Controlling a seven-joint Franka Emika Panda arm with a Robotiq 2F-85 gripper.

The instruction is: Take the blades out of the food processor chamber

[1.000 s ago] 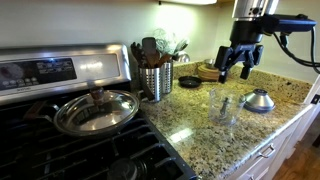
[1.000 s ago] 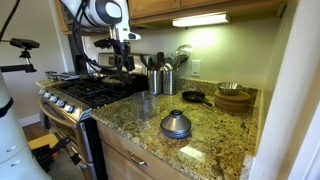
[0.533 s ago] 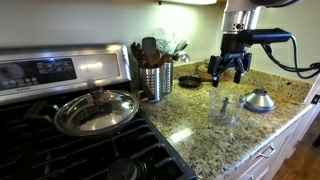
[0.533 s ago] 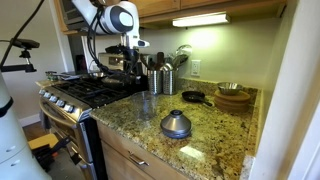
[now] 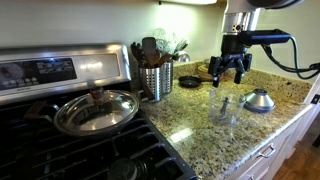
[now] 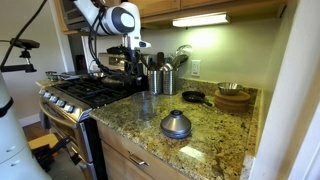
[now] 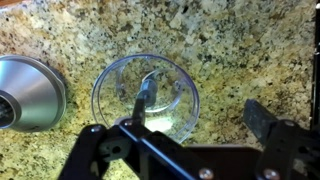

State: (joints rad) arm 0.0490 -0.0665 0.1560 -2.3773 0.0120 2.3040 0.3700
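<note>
I need to move my gripper to the left in the wrist view and lower it onto the top of the spindle (image 5: 226,99) (image 7: 141,104), because the spindle is off-centre between my fingers.
The food processor chamber (image 7: 178,88) is a clear plastic cup standing on the granite counter. It shows faintly in both exterior views (image 5: 222,112) (image 6: 147,104). The blades (image 7: 143,96), a slim grey spindle, stand inside it. My gripper (image 7: 180,130) is open and empty. It hovers above the chamber, well clear of its rim, and shows in both exterior views (image 5: 228,70) (image 6: 132,66). In the wrist view the chamber lies below the gripper's left finger, not centred between the fingers.
A silver dome-shaped object (image 5: 259,100) (image 7: 30,92) sits beside the chamber. A steel utensil holder (image 5: 155,81), a small black skillet (image 6: 192,97), stacked bowls (image 6: 233,96) and a lidded pan (image 5: 97,111) on the stove are nearby. The counter's front edge (image 5: 270,135) is close.
Over the last second my gripper moved down and sideways to hang over the chamber, with the wrist turned. It has held still for the last half second.
</note>
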